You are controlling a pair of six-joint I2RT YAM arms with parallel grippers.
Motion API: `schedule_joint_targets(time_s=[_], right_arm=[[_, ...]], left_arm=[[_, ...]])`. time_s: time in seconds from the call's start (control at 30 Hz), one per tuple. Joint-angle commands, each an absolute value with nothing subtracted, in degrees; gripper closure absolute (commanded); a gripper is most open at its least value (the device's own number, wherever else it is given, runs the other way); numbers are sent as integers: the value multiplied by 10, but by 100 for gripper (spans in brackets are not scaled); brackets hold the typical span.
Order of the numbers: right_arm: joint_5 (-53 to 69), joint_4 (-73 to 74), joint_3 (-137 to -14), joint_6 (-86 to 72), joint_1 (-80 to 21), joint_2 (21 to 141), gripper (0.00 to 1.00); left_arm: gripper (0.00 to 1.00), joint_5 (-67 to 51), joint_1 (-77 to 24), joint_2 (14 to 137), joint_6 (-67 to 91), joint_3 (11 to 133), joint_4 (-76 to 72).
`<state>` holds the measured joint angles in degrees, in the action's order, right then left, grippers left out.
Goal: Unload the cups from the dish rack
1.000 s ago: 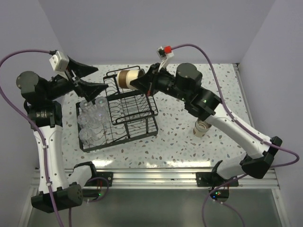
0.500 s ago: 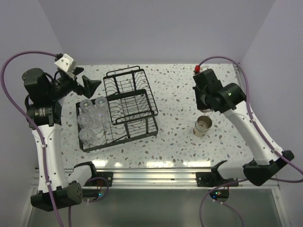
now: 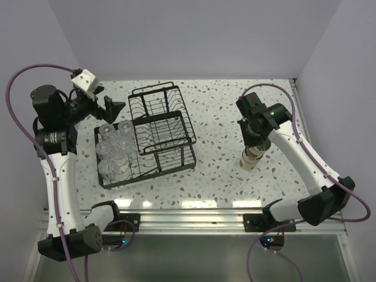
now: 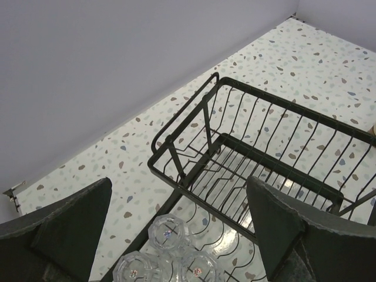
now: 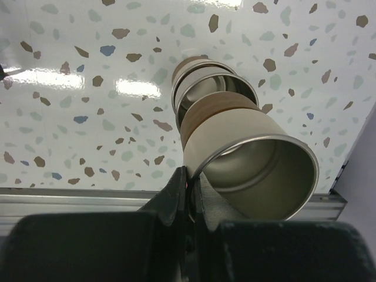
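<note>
My right gripper lowers next, sinking the tan cup into the opening of the cup below. The held tan cup's base is still above that cup's open rim.
The black wire dish rack (image 3: 164, 132) stands left of centre, and several clear cups (image 3: 114, 150) stand upside down in its left part. My right gripper (image 5: 189, 188) is shut on the rim of a tan cup (image 5: 258, 158) and holds it tilted, its base just over the mouth of another tan cup (image 5: 200, 73) on the table. In the top view this stack (image 3: 250, 158) shows under the right gripper (image 3: 256, 144). My left gripper (image 3: 110, 106) is open and empty above the rack's far left corner. In the left wrist view the clear cups (image 4: 170, 232) sit below my left gripper (image 4: 179, 194).
The rack's slotted upper tier (image 4: 264, 153) holds no cup. The back wall (image 4: 117, 70) runs close behind the rack. A metal rail (image 5: 88, 197) lines the table's near edge.
My right gripper carried the tan cup from the rack's far tier across to the right and now holds it over the cup on the table. My left gripper drew back slightly.
</note>
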<state>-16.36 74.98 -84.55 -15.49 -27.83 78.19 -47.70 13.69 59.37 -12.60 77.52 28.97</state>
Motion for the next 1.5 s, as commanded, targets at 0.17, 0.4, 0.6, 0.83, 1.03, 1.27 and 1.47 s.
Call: schedule_joint_targets(time_s=[0.17,0.4,0.6,0.83,1.03,1.27,1.47], right_arm=[[-131,705,-813,-122,-244,824,100],[-68,662,-773,-103,-222,836,100],[-54,643,-763,-102,-218,847,100],[-38,659,-798,-103,-219,831,51],[-43,667,-824,-105,-219,793,29],[-48,668,-853,-97,-219,758,24],[-48,654,-846,-89,-220,730,21]], left_arm=[[0,-471,135,590,-146,775,306],[0,-471,136,592,-149,770,308],[0,-469,136,592,-158,765,316],[0,-435,136,589,-207,757,363],[0,-309,141,601,-287,732,412],[8,-266,168,614,-354,682,489],[0,-148,183,617,-358,631,478]])
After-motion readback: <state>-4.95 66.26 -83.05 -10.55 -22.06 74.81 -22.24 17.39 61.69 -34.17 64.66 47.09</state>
